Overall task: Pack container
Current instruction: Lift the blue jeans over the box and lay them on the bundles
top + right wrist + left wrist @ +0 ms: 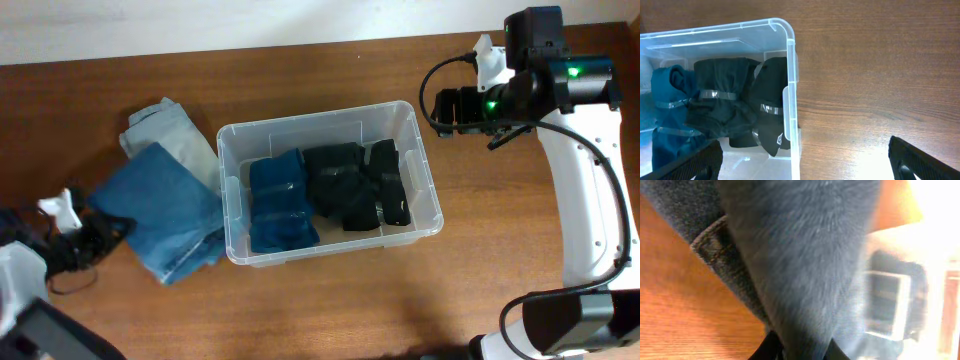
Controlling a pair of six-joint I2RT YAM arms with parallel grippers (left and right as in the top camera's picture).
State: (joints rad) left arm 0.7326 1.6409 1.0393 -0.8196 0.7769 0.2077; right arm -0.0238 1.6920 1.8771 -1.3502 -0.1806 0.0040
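Note:
The jeans are still outside the open container. They will be lifted next by my left gripper and then lowered over the black garments (356,186).
The clear container (428,190) stands mid-table. It holds a folded blue garment (280,205) on the left and black garments (350,185) on the right. A folded pair of blue jeans (165,215) is being lifted off the table left of it. My left gripper (100,235) is at the jeans' left edge. In the left wrist view its jaws (802,352) are shut on the denim (805,255), which fills the middle of the frame. My right gripper (442,110) is open and empty above the container's far right corner. The right wrist view shows the wide-spread fingers (805,162) over the container wall (790,75) and the black garments (730,100).
A lighter blue denim garment (170,135) lies behind the jeans, next to the container's left wall. Bare wooden table (330,310) surrounds the container. The table's far edge runs along the top of the overhead view.

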